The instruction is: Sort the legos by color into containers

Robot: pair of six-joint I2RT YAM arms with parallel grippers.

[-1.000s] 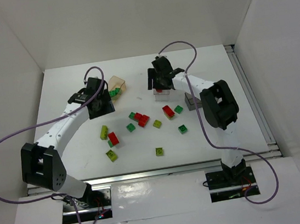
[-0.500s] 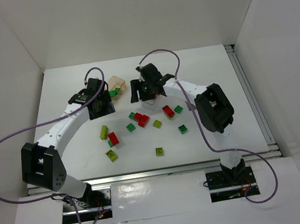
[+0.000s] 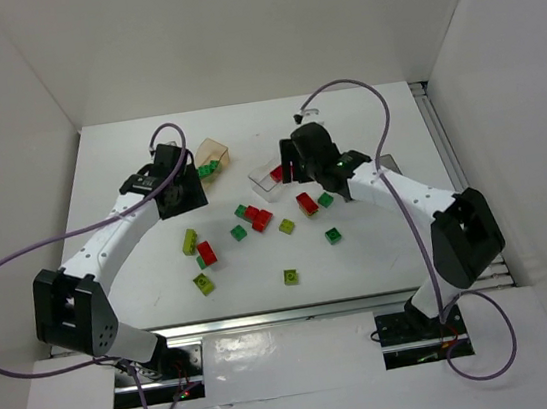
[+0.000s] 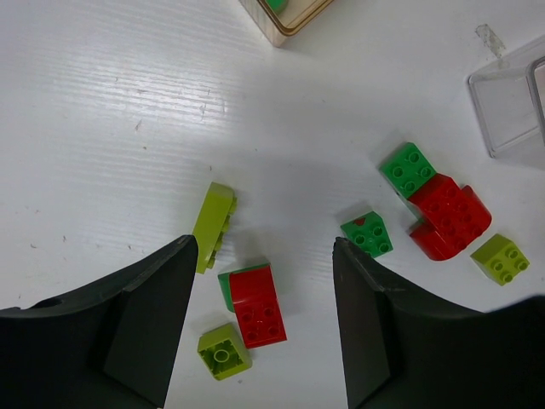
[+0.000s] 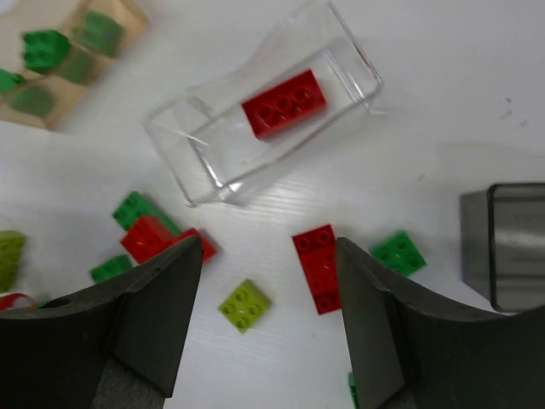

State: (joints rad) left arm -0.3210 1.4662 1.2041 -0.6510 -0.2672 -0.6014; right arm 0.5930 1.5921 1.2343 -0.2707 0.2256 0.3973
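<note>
The right gripper draws back and lowers to the red lego on the tray's near side next, since the clear tray (image 3: 261, 181) already holds a red lego.
Red, dark green and yellow-green legos lie scattered mid-table. My left gripper (image 3: 184, 198) (image 4: 264, 256) is open and empty above a red lego (image 4: 255, 305) that lies on a green one, with yellow-green legos (image 4: 213, 223) beside it. My right gripper (image 3: 295, 173) (image 5: 268, 251) is open and empty above a red lego (image 5: 317, 268) and a yellow-green lego (image 5: 245, 304). The clear tray (image 3: 261, 181) (image 5: 204, 162) holds one red lego (image 5: 283, 103). The tan tray (image 3: 215, 155) (image 5: 128, 21) holds green legos (image 5: 44, 47). The smoky grey tray (image 5: 507, 247) shows at the right.
More loose legos lie toward the near side: a green one (image 3: 333, 235), a yellow-green one (image 3: 290, 277) and another yellow-green one (image 3: 203, 283). White walls close in the table at the back and sides. A metal rail (image 3: 457, 180) runs along the right edge.
My right arm swung its elbow out to the right, and its gripper went left and came back. The clear tray with the red lego now shows beside it. The left arm barely moved.
</note>
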